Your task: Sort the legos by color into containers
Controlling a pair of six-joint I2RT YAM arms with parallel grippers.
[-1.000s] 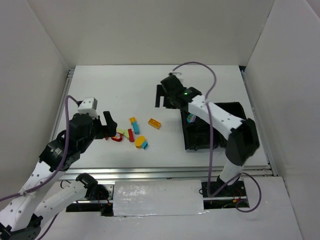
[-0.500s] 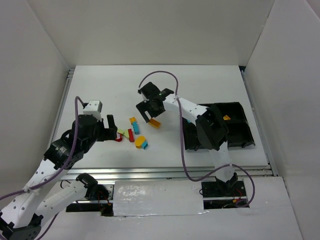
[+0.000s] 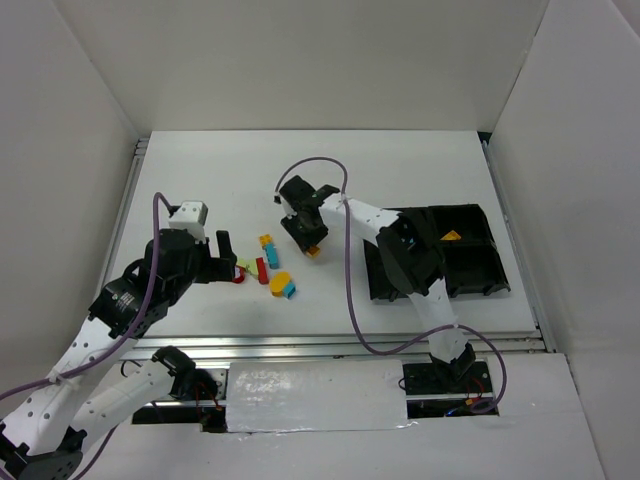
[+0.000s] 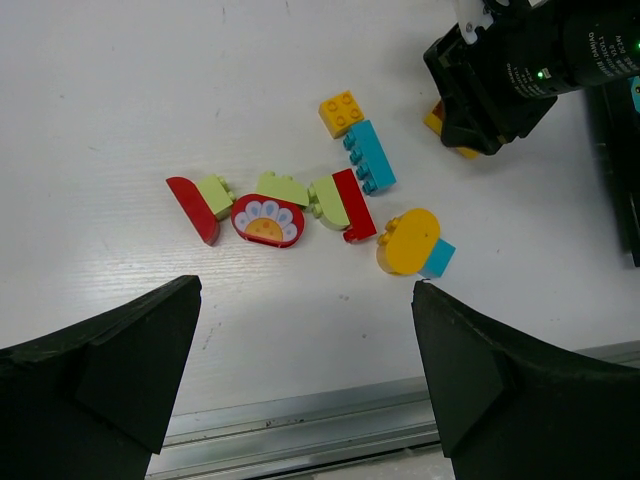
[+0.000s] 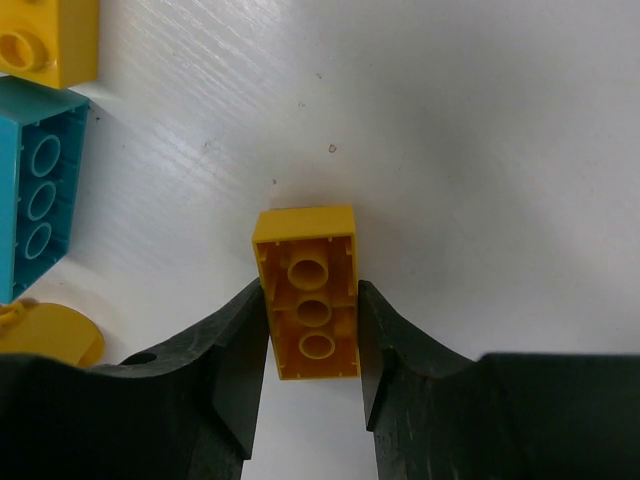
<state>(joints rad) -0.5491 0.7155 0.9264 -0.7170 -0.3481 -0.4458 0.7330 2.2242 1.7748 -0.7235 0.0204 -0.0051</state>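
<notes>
My right gripper will next rise over the container's back section (image 3: 456, 226), to its right in the top view, and release the yellow brick where yellow already is.
My right gripper (image 5: 311, 296) is shut on a yellow lego brick (image 5: 308, 300) that lies hollow side up on the white table; its fingers (image 5: 235, 340) press both long sides. From above, this gripper (image 3: 312, 240) stands over the brick (image 3: 314, 251), just right of the lego pile. The pile holds a yellow square (image 4: 341, 112), a cyan brick (image 4: 370, 157), red (image 4: 353, 205) and pale green (image 4: 283, 187) pieces, a red flower-print piece (image 4: 266, 220) and a yellow round one (image 4: 408, 241). My left gripper (image 4: 305, 290) hangs open over the pile's near side. The black containers tray (image 3: 480, 290) sits to the right.
A yellow piece (image 3: 451, 237) lies in a back compartment of the tray. The table's metal front rail (image 4: 300, 430) runs just below the left gripper. White walls enclose the table on three sides.
My right gripper swung left from the tray to the pile, came down over the yellow brick and shut on it. The left arm edged slightly forward toward the pile.
</notes>
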